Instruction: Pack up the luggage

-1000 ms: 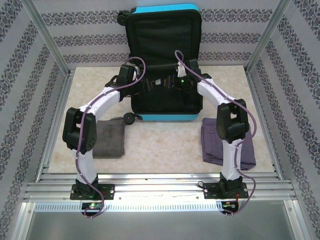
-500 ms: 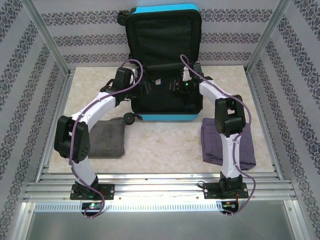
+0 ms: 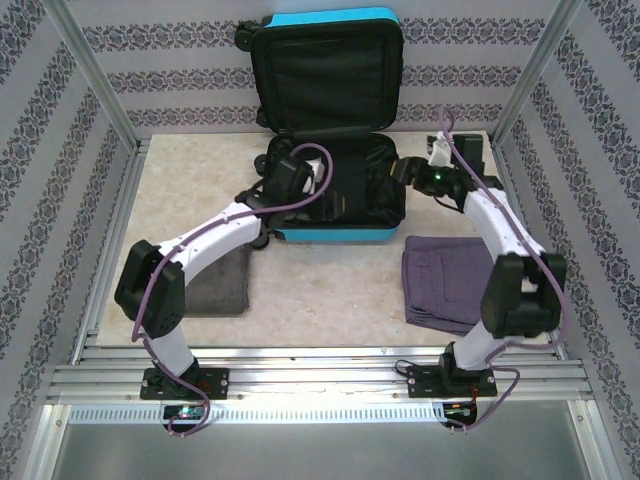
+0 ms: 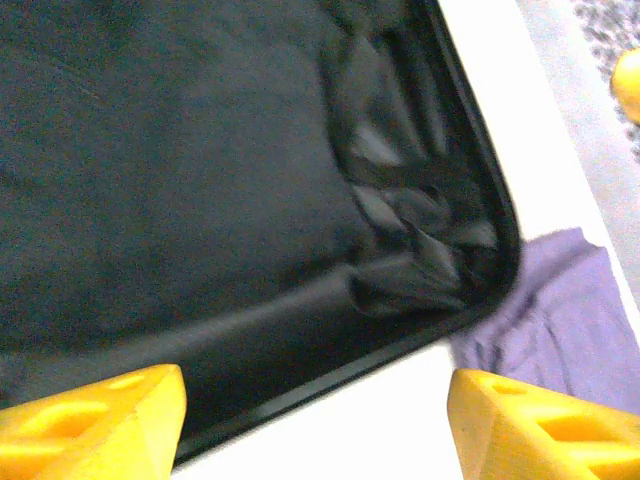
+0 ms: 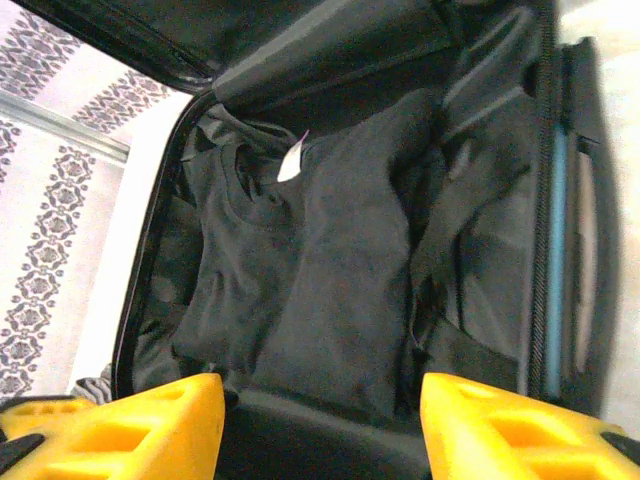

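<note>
The purple cloth is still unpacked, so the robot's left gripper will next move back from the luggage (image 3: 330, 236) and down over the purple cloth's edge (image 3: 407, 280) facing the grey one.
The turquoise luggage (image 3: 330, 236) lies open on the table, its black-lined lid (image 3: 325, 70) standing against the back wall. A dark folded shirt (image 5: 330, 250) with a white tag (image 5: 290, 162) lies in the base. It also appears as dark cloth (image 4: 170, 150) in the left wrist view. My left gripper (image 3: 332, 200) hovers over the base's near left part, open with nothing held; its yellow fingers (image 4: 100, 420) stand wide apart. My right gripper (image 3: 397, 178) is at the luggage's right edge, open, looking in across the shirt, fingers (image 5: 500, 430) apart.
A folded grey cloth (image 3: 215, 280) lies on the table left of the luggage, partly under my left arm. A folded purple cloth (image 3: 450, 282) lies at the right, also in the left wrist view (image 4: 570, 320). Patterned walls and metal posts (image 3: 95, 80) enclose the table.
Both grippers were close together in the middle of the luggage. The right one has swung out to the right edge; the left one has shifted right and nearer. The shirt stays in the base.
</note>
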Controlling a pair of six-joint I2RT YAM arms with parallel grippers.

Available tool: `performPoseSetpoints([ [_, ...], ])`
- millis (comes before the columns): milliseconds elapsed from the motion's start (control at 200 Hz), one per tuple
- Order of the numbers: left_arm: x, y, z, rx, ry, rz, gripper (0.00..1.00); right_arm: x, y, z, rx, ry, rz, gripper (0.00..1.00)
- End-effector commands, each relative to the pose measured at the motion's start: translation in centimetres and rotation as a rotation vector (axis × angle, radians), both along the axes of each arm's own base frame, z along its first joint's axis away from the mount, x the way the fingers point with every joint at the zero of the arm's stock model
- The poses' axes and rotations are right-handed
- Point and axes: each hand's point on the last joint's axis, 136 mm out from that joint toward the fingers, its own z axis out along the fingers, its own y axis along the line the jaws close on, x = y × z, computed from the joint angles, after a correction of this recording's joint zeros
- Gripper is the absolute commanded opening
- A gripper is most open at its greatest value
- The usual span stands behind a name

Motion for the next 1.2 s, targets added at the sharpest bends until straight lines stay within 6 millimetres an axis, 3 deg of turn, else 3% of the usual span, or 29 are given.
performPoseSetpoints([
  [0,-2.8,-4.0,-1.4,-0.047,0.036,-0.067,0.73,-3.1,-4.8,-3.6,-0.064,0.114,-0.135,0.57],
  [130,-6.2,-8.8,-4.6,-0.057,0.122,-0.164,0.73,-6.5,-10.8,-4.8,-0.021,0.131,-0.339,0.63],
  [260,-9.5,-12.7,-6.8,-0.075,0.197,-0.247,0.73,-9.1,-13.5,-5.3,-0.028,0.137,-0.432,0.66],
  [415,-12.5,-15.9,-9.0,-0.081,0.283,-0.319,0.73,-10.5,-14.0,-6.1,-0.045,0.142,-0.470,0.70],
  [580,-13.7,-18.5,-9.8,-0.115,0.311,-0.372,0.74,-10.5,-13.7,-6.8,-0.017,0.151,-0.460,0.70],
  [814,-13.9,-21.1,-10.8,-0.154,0.345,-0.403,0.73,-10.3,-13.5,-7.2,-0.002,0.158,-0.451,0.70],
  [1194,-13.0,-22.6,-14.1,-0.133,0.400,-0.365,0.73,-10.7,-13.2,-7.7,0.015,0.164,-0.454,0.70],
])
